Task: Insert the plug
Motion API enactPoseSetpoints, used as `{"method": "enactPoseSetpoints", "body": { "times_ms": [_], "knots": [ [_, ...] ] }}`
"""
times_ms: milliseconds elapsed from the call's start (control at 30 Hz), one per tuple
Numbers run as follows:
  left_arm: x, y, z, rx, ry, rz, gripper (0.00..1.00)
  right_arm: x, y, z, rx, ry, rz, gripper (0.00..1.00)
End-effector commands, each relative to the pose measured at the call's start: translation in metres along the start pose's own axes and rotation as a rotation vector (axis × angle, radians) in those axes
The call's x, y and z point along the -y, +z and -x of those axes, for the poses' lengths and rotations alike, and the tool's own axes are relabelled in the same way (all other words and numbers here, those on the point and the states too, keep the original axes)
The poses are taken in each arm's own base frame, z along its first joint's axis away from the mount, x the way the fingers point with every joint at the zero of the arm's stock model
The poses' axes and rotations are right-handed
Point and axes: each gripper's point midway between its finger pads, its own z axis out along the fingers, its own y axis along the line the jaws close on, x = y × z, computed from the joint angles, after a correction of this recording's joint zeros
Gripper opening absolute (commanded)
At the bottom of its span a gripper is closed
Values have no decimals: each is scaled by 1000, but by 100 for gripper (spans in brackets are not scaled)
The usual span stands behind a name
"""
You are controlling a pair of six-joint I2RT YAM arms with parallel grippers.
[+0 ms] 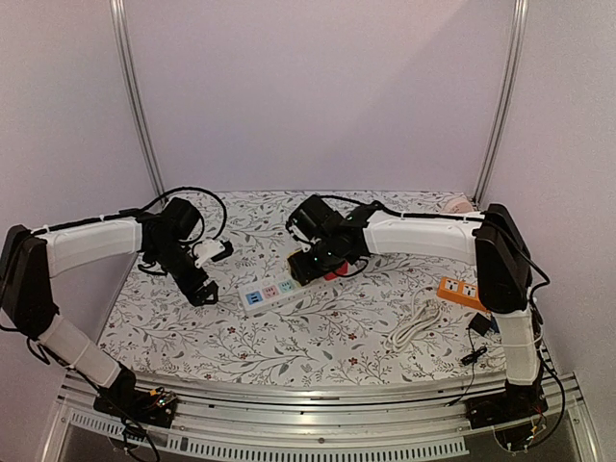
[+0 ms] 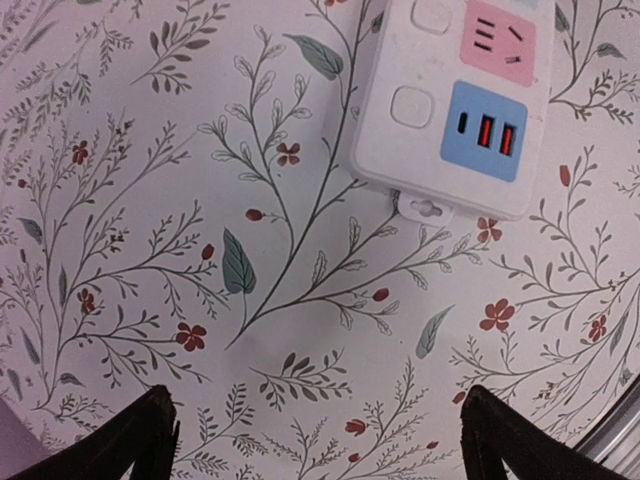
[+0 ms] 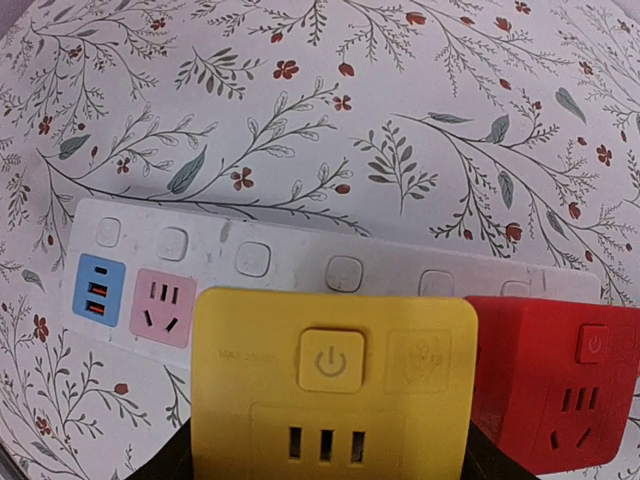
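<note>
My right gripper next moves down onto the power strip's socket row beside the red adapter [image 3: 560, 390] to release the yellow plug, hanging higher than that adapter.
A white power strip [image 1: 274, 289] lies across the middle of the table. In the right wrist view the strip [image 3: 250, 262] shows a blue USB panel and a pink socket at its left. My right gripper [image 3: 330, 462] is shut on a yellow plug adapter [image 3: 335, 365] and holds it over the strip's socket row, just left of a red adapter [image 3: 560, 390]. I cannot tell whether the yellow plug is seated. My left gripper [image 2: 320, 440] is open and empty above bare tablecloth, just off the strip's blue end [image 2: 450, 100].
An orange power strip [image 1: 459, 291] and a coiled white cable [image 1: 416, 322] lie at the right. A pink object [image 1: 460, 204] sits at the back right corner. Metal frame posts stand at both back corners.
</note>
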Motion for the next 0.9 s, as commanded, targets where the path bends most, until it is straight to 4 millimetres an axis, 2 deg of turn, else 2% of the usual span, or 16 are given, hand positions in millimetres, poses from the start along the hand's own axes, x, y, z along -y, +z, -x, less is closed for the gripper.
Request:
{"method": "enactPoseSetpoints", "body": {
  "times_ms": [0,300,567,667,867],
  "knots": [
    [-3,7,-3,-9,-16,-1,98,-4,6,19,51,-2,44,0],
    [-6,9,-2,-15,-16,6,97,-8,18,11,32,20,65,0],
    [-6,11,-2,-16,-14,5,96,4,23,-3,0,36,9,0],
    [-7,11,-2,-18,-13,9,96,5,17,-6,-6,34,-24,0],
    [-8,12,-1,-21,-9,14,96,-9,8,-4,1,40,13,0]
  ]
}}
